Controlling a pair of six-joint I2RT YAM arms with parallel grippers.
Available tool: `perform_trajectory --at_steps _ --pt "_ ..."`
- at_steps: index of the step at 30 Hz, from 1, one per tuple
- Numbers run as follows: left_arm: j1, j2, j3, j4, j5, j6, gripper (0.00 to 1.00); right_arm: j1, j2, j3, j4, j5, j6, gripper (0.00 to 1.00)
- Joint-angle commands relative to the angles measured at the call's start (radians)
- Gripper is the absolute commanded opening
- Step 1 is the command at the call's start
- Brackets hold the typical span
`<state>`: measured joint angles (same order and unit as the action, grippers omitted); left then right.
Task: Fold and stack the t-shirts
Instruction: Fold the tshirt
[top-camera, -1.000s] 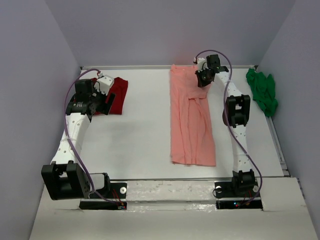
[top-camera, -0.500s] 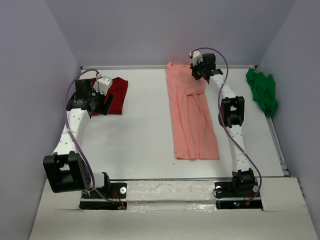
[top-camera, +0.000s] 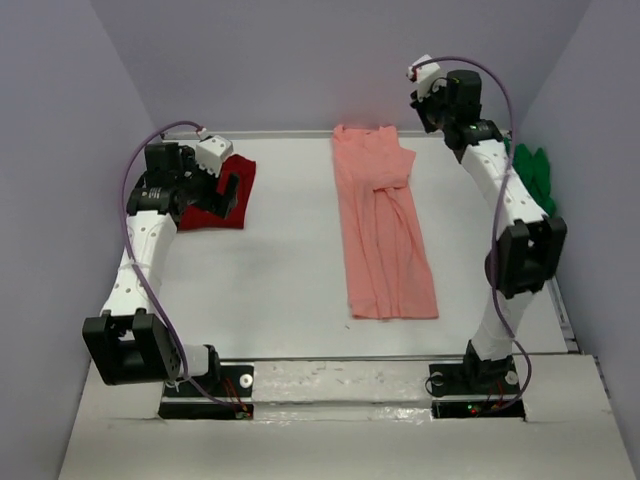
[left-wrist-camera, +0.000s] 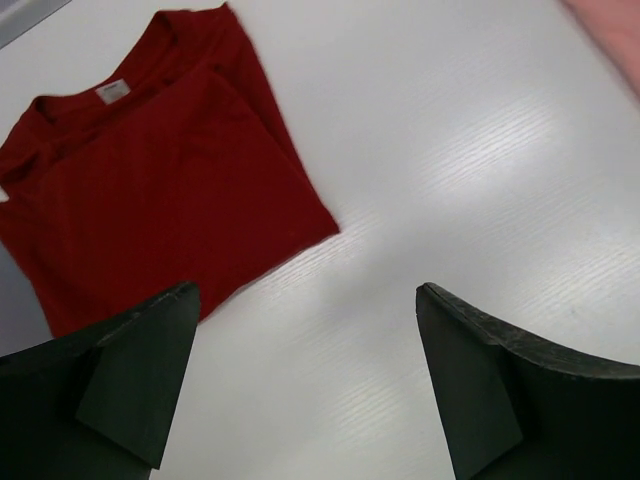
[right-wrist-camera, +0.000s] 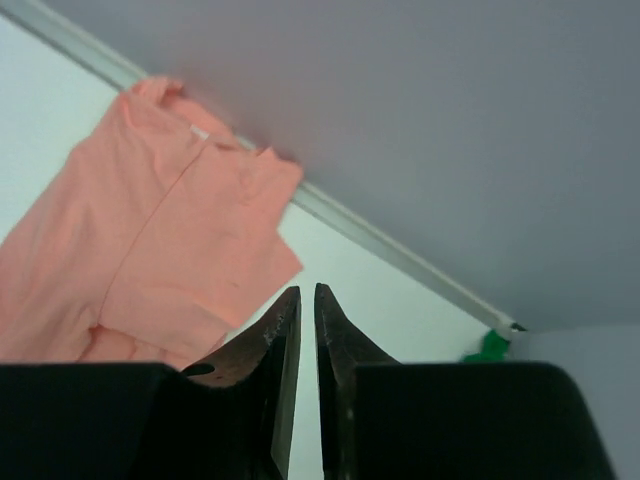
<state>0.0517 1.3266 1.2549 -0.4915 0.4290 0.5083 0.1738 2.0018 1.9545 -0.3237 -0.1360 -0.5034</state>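
My left gripper will swing to the right in the top view next and go down onto the salmon-pink t-shirt's nearer long edge (top-camera: 346, 203), because the t-shirt is still stretched out lengthwise.
The salmon-pink t-shirt (top-camera: 385, 235) lies folded into a long strip in the table's middle, collar toward the back; its top end also shows in the right wrist view (right-wrist-camera: 150, 250). The dark red t-shirt (top-camera: 212, 215) lies folded at the back left, its neck label (left-wrist-camera: 110, 90) visible. The green t-shirt (top-camera: 535, 170) is crumpled at the back right, partly behind the right arm. My left gripper (top-camera: 232, 185) hovers open over the red shirt's right edge (left-wrist-camera: 305, 290), holding nothing. My right gripper (top-camera: 428, 108) is raised near the back wall, its jaws (right-wrist-camera: 307, 288) a thin slit apart and empty.
A metal rail (top-camera: 300, 133) runs along the table's back edge under the grey wall, and another (top-camera: 556, 290) along the right side. Grey walls close in left and right. Bare white tabletop (top-camera: 280, 270) lies between the red and pink shirts.
My right gripper let go of the pink shirt's upper right corner and rose up and to the right. The left gripper, already open, shifted slightly up and to the right beside the red shirt.
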Motion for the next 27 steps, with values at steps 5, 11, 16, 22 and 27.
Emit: perform_trajectory --at_steps 5,11,16,22,27 --pt "-0.165 -0.046 -0.018 -0.01 0.213 0.01 0.99 0.003 -0.415 -0.305 -0.211 0.116 0.034 0.0" --pt "-0.315 0.04 0.018 -0.007 0.237 0.013 0.95 0.003 -0.584 -0.584 -0.326 -0.002 0.126 0.0" --pt "-0.45 0.247 0.164 -0.07 0.215 0.027 0.53 0.003 -0.517 -0.62 -0.46 -0.192 0.144 0.0" --pt "-0.562 0.469 0.369 -0.055 0.185 0.049 0.19 0.003 -0.433 -0.655 -0.534 -0.273 0.141 0.0" --pt "-0.605 0.646 0.484 0.079 0.107 0.024 0.05 0.003 -0.474 -0.738 -0.541 -0.324 0.129 0.0"
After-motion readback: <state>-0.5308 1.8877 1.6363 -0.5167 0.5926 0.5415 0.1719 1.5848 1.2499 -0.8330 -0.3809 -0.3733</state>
